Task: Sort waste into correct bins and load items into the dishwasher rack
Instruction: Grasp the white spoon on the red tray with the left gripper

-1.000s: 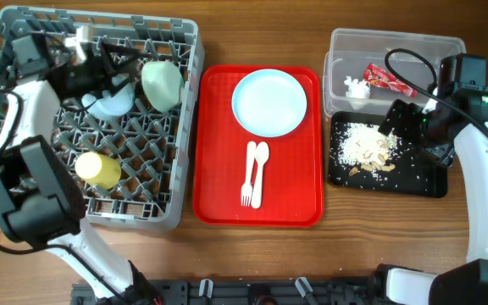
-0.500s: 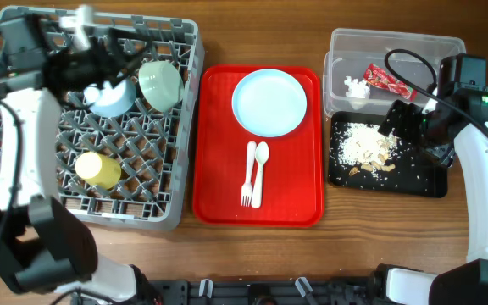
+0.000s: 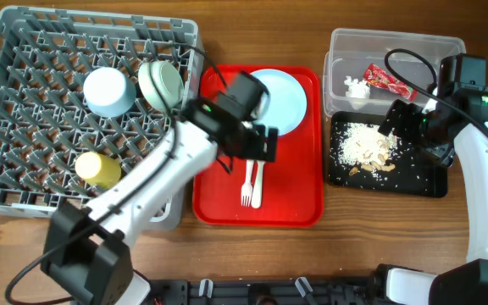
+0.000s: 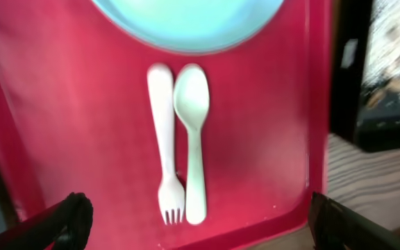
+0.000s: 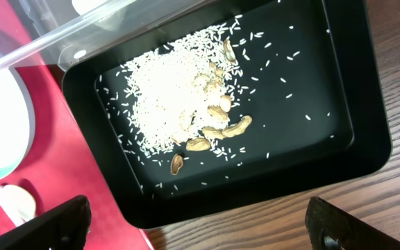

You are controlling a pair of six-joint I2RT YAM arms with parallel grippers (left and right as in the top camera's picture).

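Observation:
My left gripper narrows and moves down onto the white spoon's handle near its bowl [image 3: 259, 168] [image 4: 194, 139] next, since the wide-open fingers span the fork beside it too.
My left gripper [image 3: 248, 142] is open and empty, hovering over the red serving tray above the white fork [image 3: 246, 182] and spoon [image 3: 260, 176]. In the left wrist view the fork [image 4: 164, 139] and spoon [image 4: 192, 132] lie side by side between my open fingers [image 4: 200, 226], below the pale blue plate [image 4: 186, 24]. The plate [image 3: 285, 100] is partly hidden by my arm. The grey dishwasher rack [image 3: 24, 182] holds the blue bowl [image 3: 108, 91], green bowl [image 3: 161, 83] and yellow cup [image 3: 97, 169]. My right gripper [image 3: 398, 123] is open and empty over the black tray [image 3: 422, 180].
The clear tub [image 3: 396, 42] holds the red-and-white wrapper [image 3: 388, 79] and white tissue [image 3: 354, 87]. Rice crumbs [image 5: 176, 97] with peanuts fill the black tray [image 5: 311, 83], seen between my right fingers [image 5: 203, 226]. The red serving tray [image 3: 219, 199] lies between rack and bins.
My left arm has left the rack and swung right over the red tray, above the fork and spoon. The blue bowl stays in the rack. The right arm has not moved.

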